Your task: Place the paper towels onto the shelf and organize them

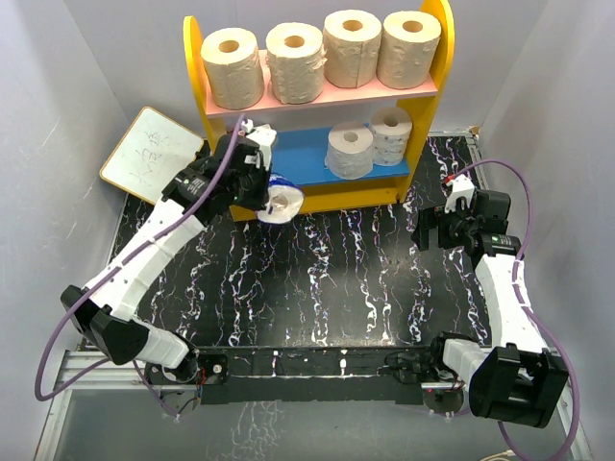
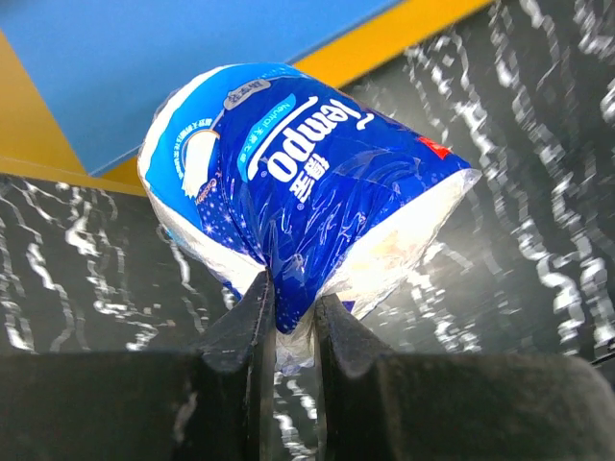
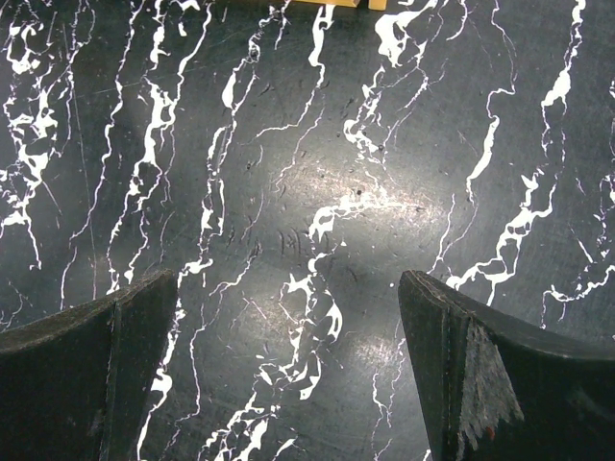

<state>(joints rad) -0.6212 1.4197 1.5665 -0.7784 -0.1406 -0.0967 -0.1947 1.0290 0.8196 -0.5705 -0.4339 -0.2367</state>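
Note:
My left gripper moves outward next over the part of the blue board beside the white rolls, tilts the blue-wrapped roll upright and releases it, since that part is bare.
The shelf stands at the back, with yellow sides, a pink upper board and a blue lower board. Several tan paper towels line the pink board. Two white rolls sit on the right of the blue board. My left gripper is shut on the wrapper of the blue-wrapped roll, which sits at the shelf's front left by the blue board. That roll and the left gripper also show from above. My right gripper hangs open over bare tabletop; from above it sits right of the shelf.
A small whiteboard leans at the left beside the shelf. The black marbled tabletop spreads between the arms. White walls close in on both sides.

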